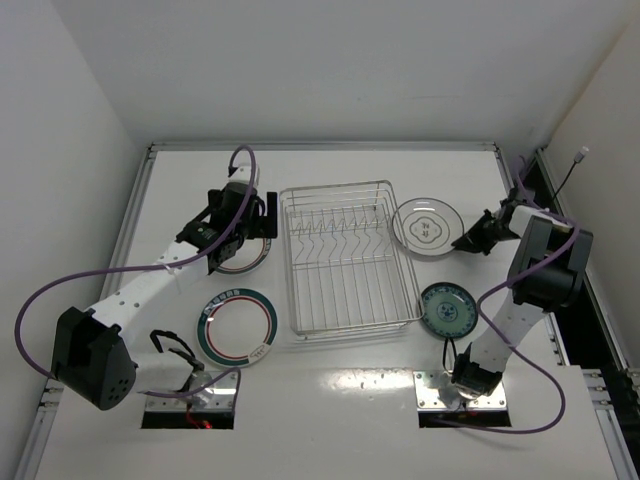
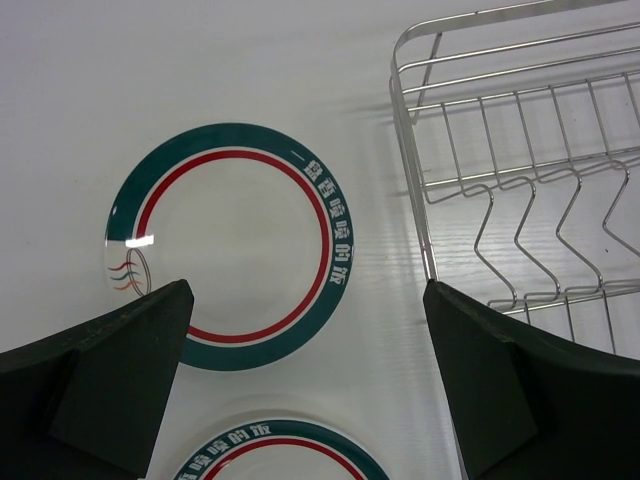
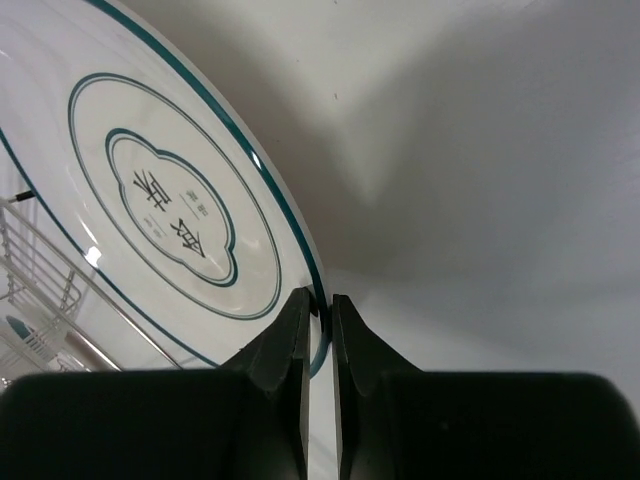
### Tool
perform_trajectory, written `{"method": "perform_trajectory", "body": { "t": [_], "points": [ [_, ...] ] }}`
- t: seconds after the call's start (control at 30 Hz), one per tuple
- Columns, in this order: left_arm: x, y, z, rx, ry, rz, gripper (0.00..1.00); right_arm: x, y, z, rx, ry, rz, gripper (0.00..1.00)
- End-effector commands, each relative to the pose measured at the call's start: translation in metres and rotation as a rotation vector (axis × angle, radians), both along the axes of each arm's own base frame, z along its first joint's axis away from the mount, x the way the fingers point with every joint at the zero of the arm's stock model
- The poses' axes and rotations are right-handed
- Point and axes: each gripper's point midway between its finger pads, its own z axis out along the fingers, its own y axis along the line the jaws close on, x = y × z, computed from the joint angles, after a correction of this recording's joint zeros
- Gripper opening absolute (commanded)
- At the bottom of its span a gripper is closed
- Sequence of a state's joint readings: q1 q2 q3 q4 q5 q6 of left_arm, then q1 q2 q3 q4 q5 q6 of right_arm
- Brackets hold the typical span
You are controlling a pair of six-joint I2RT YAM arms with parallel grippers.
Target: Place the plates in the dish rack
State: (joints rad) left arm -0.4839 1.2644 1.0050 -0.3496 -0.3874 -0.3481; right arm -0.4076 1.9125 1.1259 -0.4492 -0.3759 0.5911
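I will next raise my right gripper, turn the white plate upright and lower it into the closest wire slot point(image 1: 381, 229) to release it, since the plate is slanting outside the rack.
The silver wire dish rack point(image 1: 345, 255) stands mid-table with no plates in it; its corner shows in the left wrist view point(image 2: 500, 150). My left gripper point(image 1: 262, 222) is open and empty point(image 2: 310, 340), hovering over a teal-and-red ringed plate point(image 1: 248, 262), which shows all but its lower-left rim in the left wrist view point(image 2: 232, 245). A second ringed plate point(image 1: 237, 326) lies nearer point(image 2: 270, 455). My right gripper point(image 1: 470, 238) is shut point(image 3: 318, 310) on the right rim of the white thin-rimmed plate point(image 1: 427, 226), which casts a shadow beneath it point(image 3: 170, 200). The small teal-green plate point(image 1: 447, 308) lies right of the rack's front.
White walls close the table at the back and both sides. Purple cables loop from both arms. The rack's right edge wires point(image 3: 60, 270) sit close to the held plate. Both arm bases point(image 1: 95, 355) point(image 1: 470, 380) stand at the near edge.
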Motion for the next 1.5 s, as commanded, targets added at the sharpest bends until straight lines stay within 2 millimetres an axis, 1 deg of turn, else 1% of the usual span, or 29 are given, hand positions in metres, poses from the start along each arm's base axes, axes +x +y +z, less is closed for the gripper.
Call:
{"method": "perform_trajectory", "body": {
  "t": [0.0, 0.1, 0.17, 0.2, 0.3, 0.33, 0.37, 0.4, 0.43, 0.5, 0.53, 0.57, 0.6, 0.63, 0.67, 0.73, 0.77, 0.8, 0.97, 1.03, 1.13, 1.17, 1.2, 1.23, 1.27, 1.37, 1.4, 1.43, 1.47],
  "points": [
    [0.007, -0.002, 0.024, -0.011, -0.063, 0.007, 1.00, 0.007, 0.002, 0.005, -0.007, -0.036, 0.015, 0.00],
    [0.007, -0.002, 0.024, -0.011, -0.063, 0.007, 1.00, 0.003, 0.002, 0.018, -0.044, -0.097, 0.011, 0.00],
    [0.007, -0.001, 0.025, -0.007, -0.065, 0.015, 1.00, -0.006, -0.003, 0.026, -0.117, -0.107, -0.017, 0.00],
    [0.007, -0.001, 0.025, -0.007, -0.065, 0.015, 1.00, -0.009, -0.007, 0.051, -0.167, -0.164, -0.045, 0.00],
    [0.008, 0.003, 0.025, 0.004, -0.071, 0.032, 1.00, -0.007, -0.019, 0.102, -0.318, -0.267, -0.108, 0.00],
    [0.008, 0.003, 0.025, 0.004, -0.071, 0.033, 1.00, -0.008, -0.019, 0.131, -0.358, -0.316, -0.116, 0.00],
    [0.008, 0.003, 0.025, 0.004, -0.071, 0.033, 1.00, -0.006, -0.019, 0.146, -0.422, -0.324, -0.113, 0.00],
    [0.008, 0.005, 0.026, 0.011, -0.075, 0.045, 1.00, 0.003, -0.023, 0.177, -0.470, -0.377, -0.116, 0.00],
    [0.009, 0.007, 0.026, 0.016, -0.077, 0.054, 1.00, -0.001, -0.026, 0.188, -0.513, -0.364, -0.134, 0.00],
    [0.009, 0.009, 0.027, 0.022, -0.080, 0.063, 1.00, 0.005, -0.019, 0.229, -0.566, -0.443, -0.129, 0.00],
    [0.009, 0.012, 0.027, 0.023, -0.085, 0.085, 1.00, 0.003, -0.021, 0.239, -0.607, -0.452, -0.138, 0.00],
    [0.009, 0.014, 0.028, 0.028, -0.088, 0.092, 1.00, 0.001, -0.018, 0.246, -0.625, -0.459, -0.127, 0.00],
    [0.010, 0.015, 0.028, 0.032, -0.090, 0.100, 1.00, 0.003, -0.009, 0.261, -0.636, -0.492, -0.117, 0.00],
    [0.008, 0.017, 0.027, 0.034, -0.084, 0.112, 1.00, 0.004, -0.009, 0.267, -0.670, -0.497, -0.118, 0.00],
    [0.008, 0.019, 0.027, 0.039, -0.086, 0.120, 1.00, 0.003, 0.002, 0.272, -0.679, -0.510, -0.088, 0.00],
    [0.009, 0.021, 0.027, 0.045, -0.089, 0.130, 1.00, 0.002, 0.007, 0.282, -0.721, -0.529, -0.085, 0.00],
    [0.009, 0.023, 0.028, 0.050, -0.092, 0.139, 1.00, 0.002, 0.011, 0.282, -0.735, -0.531, -0.064, 0.00],
    [0.009, 0.024, 0.028, 0.055, -0.095, 0.148, 1.00, 0.002, 0.019, 0.290, -0.756, -0.551, -0.048, 0.00],
    [0.009, 0.026, 0.029, 0.051, -0.098, 0.160, 1.00, 0.010, 0.050, 0.307, -0.802, -0.612, 0.027, 0.00],
    [0.009, 0.026, 0.029, 0.051, -0.098, 0.160, 1.00, 0.011, 0.058, 0.304, -0.823, -0.605, 0.036, 0.00],
    [0.009, 0.027, 0.029, 0.056, -0.100, 0.168, 1.00, 0.013, 0.084, 0.303, -0.828, -0.628, 0.096, 0.00],
    [0.009, 0.027, 0.029, 0.056, -0.100, 0.168, 1.00, 0.015, 0.088, 0.299, -0.834, -0.618, 0.106, 0.00],
    [0.009, 0.027, 0.029, 0.056, -0.100, 0.168, 1.00, 0.017, 0.091, 0.302, -0.843, -0.627, 0.101, 0.00],
    [0.008, 0.028, 0.028, 0.061, -0.092, 0.167, 1.00, 0.020, 0.100, 0.299, -0.853, -0.625, 0.132, 0.00],
    [0.008, 0.028, 0.028, 0.061, -0.092, 0.167, 1.00, 0.021, 0.104, 0.294, -0.861, -0.608, 0.147, 0.00],
    [0.008, 0.028, 0.028, 0.061, -0.092, 0.167, 1.00, 0.023, 0.111, 0.295, -0.922, -0.600, 0.154, 0.00],
    [0.008, 0.028, 0.028, 0.061, -0.092, 0.167, 1.00, 0.025, 0.114, 0.289, -0.933, -0.587, 0.163, 0.00],
    [0.008, 0.029, 0.028, 0.065, -0.095, 0.175, 1.00, 0.024, 0.113, 0.294, -0.953, -0.591, 0.155, 0.00],
    [0.008, 0.029, 0.028, 0.065, -0.095, 0.175, 1.00, 0.026, 0.119, 0.289, -0.961, -0.581, 0.170, 0.00]
  ]
}}
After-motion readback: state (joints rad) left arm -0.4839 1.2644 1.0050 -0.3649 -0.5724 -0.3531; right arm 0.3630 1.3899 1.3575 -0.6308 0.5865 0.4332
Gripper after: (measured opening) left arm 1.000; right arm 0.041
